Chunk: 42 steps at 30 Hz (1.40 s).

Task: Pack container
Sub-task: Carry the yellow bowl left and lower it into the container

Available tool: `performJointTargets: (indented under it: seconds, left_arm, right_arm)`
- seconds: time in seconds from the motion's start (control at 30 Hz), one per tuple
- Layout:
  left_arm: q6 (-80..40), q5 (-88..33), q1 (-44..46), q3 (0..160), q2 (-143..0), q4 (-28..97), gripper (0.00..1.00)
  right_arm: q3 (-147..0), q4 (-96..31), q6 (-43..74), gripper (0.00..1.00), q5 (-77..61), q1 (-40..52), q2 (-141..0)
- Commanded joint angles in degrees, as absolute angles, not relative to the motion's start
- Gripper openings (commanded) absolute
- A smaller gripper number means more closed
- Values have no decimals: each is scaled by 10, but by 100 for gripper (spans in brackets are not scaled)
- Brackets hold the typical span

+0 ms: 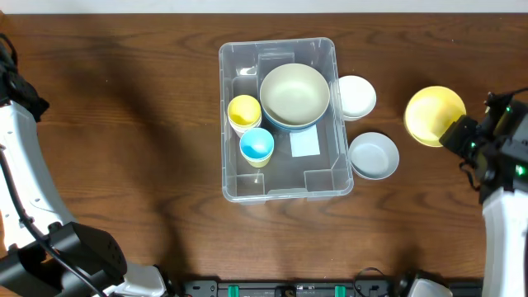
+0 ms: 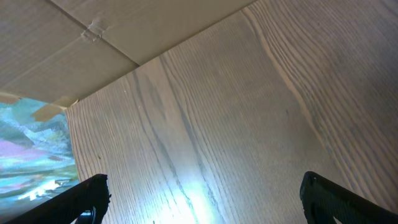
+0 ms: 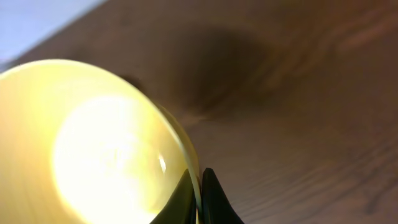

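Note:
The robot's right gripper will next carry the yellow bowl (image 3: 93,149) over the side of the container, then lower it beside the blue cup (image 1: 256,145), where the bottom of the container is free.
The clear rectangular container (image 1: 280,186) stands mid-table with a white label on its bottom. Inside are a large cream bowl (image 1: 294,93), a yellow cup (image 1: 244,111) and a blue cup (image 1: 256,145). My right gripper (image 3: 199,193) is shut on the rim of a yellow bowl (image 3: 93,149), which the overhead view (image 1: 433,114) shows to the right of the container. My left gripper (image 2: 202,199) is open and empty over bare wood; it does not show in the overhead view.
A white bowl (image 1: 356,96) and a grey bowl (image 1: 374,155) sit on the table just right of the container. The left arm's white link (image 1: 21,173) runs along the left edge. Cardboard (image 2: 93,43) shows beyond the table's edge in the left wrist view.

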<state>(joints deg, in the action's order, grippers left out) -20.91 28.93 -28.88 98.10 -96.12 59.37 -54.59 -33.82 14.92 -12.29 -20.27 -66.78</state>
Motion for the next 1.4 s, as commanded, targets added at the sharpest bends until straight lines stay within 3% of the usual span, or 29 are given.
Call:
performJointTargets:
  seconds: [0.0, 0.37, 0.87, 1.37]
  left_arm:
    - [-206, 300, -291, 983, -965, 595, 98]
    - [-206, 300, -291, 983, -965, 595, 98]
    - [-206, 300, -291, 983, -965, 595, 98]
    - [-206, 300, -291, 983, -965, 595, 98]
  right_arm:
    - [-545, -348, 118, 1, -170, -176, -607]
    - [-567, -392, 107, 1, -176, -24, -524]
    - [-583, -424, 67, 1, -19, 230, -629]
    - [-583, -407, 65, 4, 26, 276, -765]
